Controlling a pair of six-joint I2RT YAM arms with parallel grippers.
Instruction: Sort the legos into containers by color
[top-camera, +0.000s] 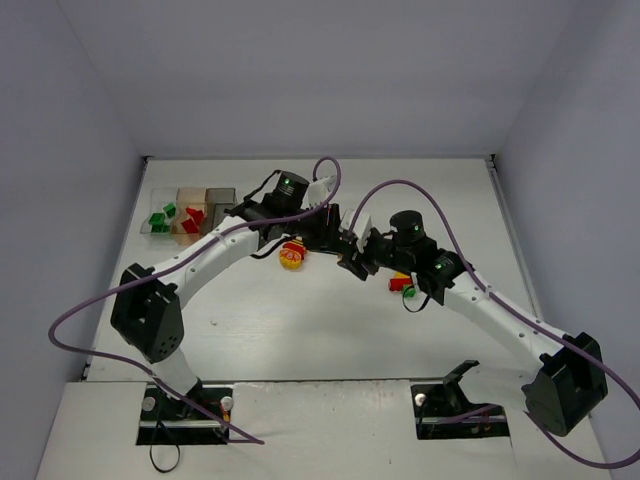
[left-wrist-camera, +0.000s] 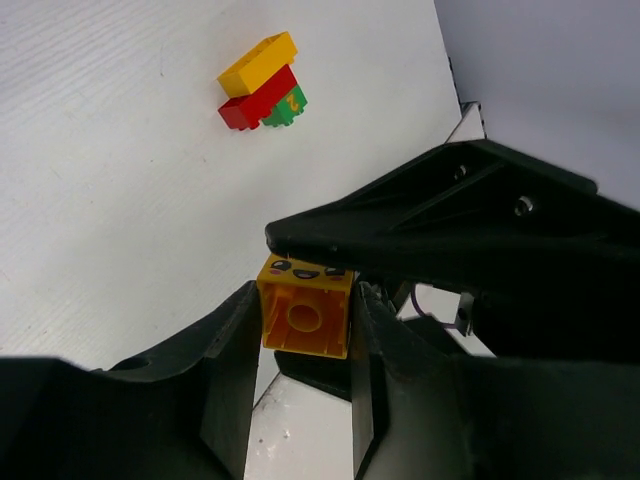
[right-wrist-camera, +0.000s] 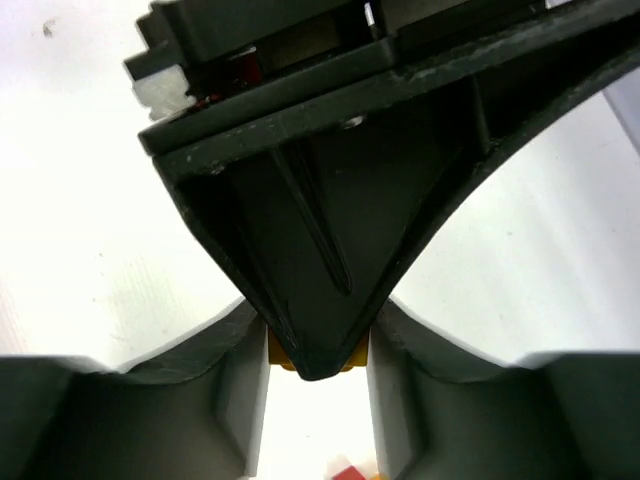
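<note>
My left gripper swings over the gray container next and releases the yellow brick, since that container stands to the gripper's left in the top view.
Both grippers meet above the table's middle, my left gripper (top-camera: 343, 246) and my right gripper (top-camera: 360, 256). In the left wrist view my left gripper (left-wrist-camera: 305, 298) is shut on a yellow brick with a smiling face (left-wrist-camera: 305, 322), and the right gripper's black fingers (left-wrist-camera: 430, 215) sit over the brick's far end. In the right wrist view my right gripper (right-wrist-camera: 318, 335) is closed on the same yellow brick (right-wrist-camera: 350, 358), mostly hidden by the left gripper's finger. The containers (top-camera: 190, 211) stand far left: green bricks (top-camera: 160, 218) in the clear box, red bricks (top-camera: 192, 220) in the amber one.
A yellow and red clump (top-camera: 292, 256) lies on the table under the left arm. A yellow, red and green clump (top-camera: 403, 285) lies by the right arm and shows in the left wrist view (left-wrist-camera: 262, 82). Purple cables arc over both arms.
</note>
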